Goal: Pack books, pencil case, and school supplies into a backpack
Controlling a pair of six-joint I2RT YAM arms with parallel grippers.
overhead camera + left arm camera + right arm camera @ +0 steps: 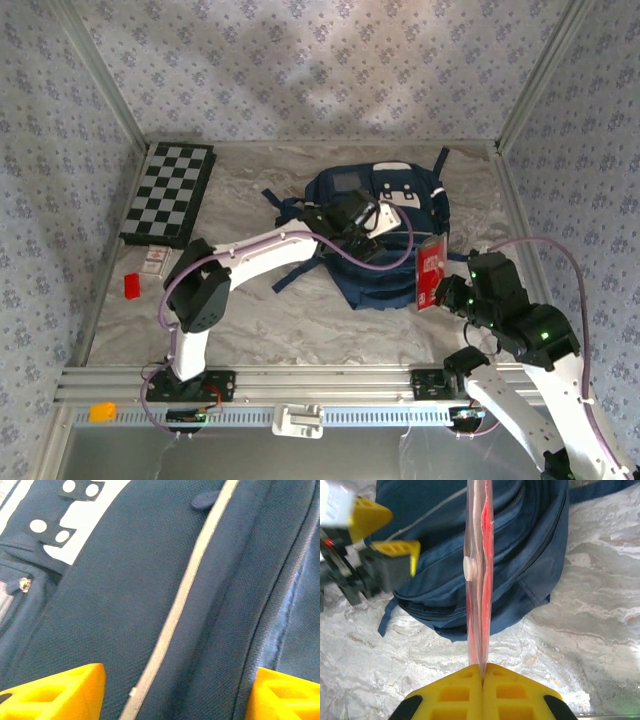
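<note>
The robot's right gripper will next move outward and down to let go of the pencil case in the backpack's zippered side (402, 262) (509, 507), because that side is outward of and below the gripper.
The navy backpack (395, 205) lies flat in the middle of the table, with pale piping (180, 600) running across its fabric. My left gripper (366, 222) hovers low over its front, open, with its yellow fingers (60, 692) wide apart and only fabric below them. My right gripper (452, 293) is shut on the bottom edge of the red pencil case (431, 270). The pencil case (480, 570) stands upright and edge-on beside the backpack's (530, 540) right side. A small pale pink-and-white item (155, 260), maybe the school supplies, lies at the left. The books are hidden.
A black-and-white checkered board (168, 193) lies at the back left, with a tiny red block (132, 286) nearer me. Metal frame rails border the table. The left gripper's fingers (385, 530) are clear of the held case. Bare marble lies in front of the backpack.
</note>
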